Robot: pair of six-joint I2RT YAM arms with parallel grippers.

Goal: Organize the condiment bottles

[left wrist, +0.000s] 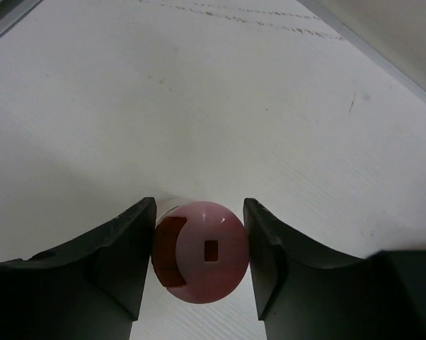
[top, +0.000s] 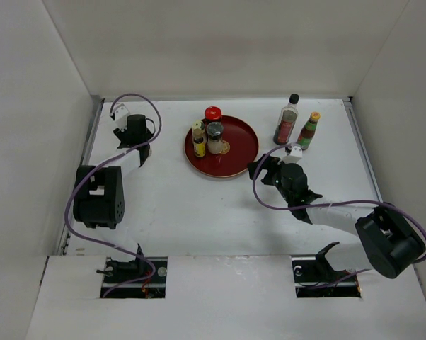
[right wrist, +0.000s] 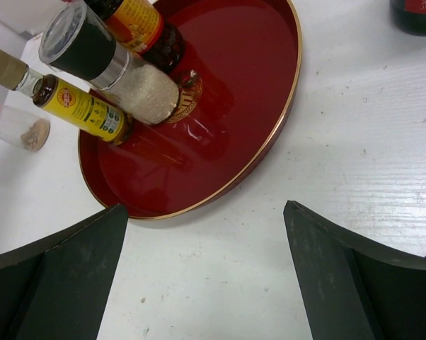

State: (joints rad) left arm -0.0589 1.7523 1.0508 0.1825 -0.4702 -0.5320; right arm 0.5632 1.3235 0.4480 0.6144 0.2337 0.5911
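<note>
The near part of the plate is empty, so my left gripper will lift up, carry the pink-capped shaker (left wrist: pixel 201 251) to the right in the top view, lower it there and let go.
Seen from above in the left wrist view, a pink-capped shaker (left wrist: pixel 201 251) stands on the table with my left gripper (left wrist: pixel 199 265) shut on its cap, a finger against each side. From the top camera that gripper (top: pixel 139 144) is at the far left. My right gripper (top: pixel 264 168) hangs open and empty above bare table, just off the near right rim of the dark-red plate (top: pixel 243 152). On the plate stand a red-capped bottle (top: pixel 212 114), a yellow-labelled bottle (right wrist: pixel 78 106) and a grey-topped shaker (right wrist: pixel 121 78). A tall black-capped bottle (top: pixel 287 122) and a yellow-capped bottle (top: pixel 309 131) stand right of it.
White walls close the table in on the left, back and right. The plate's gold rim (right wrist: pixel 269 152) lies just ahead of my right fingers (right wrist: pixel 57 283). Purple cables loop beside both arms.
</note>
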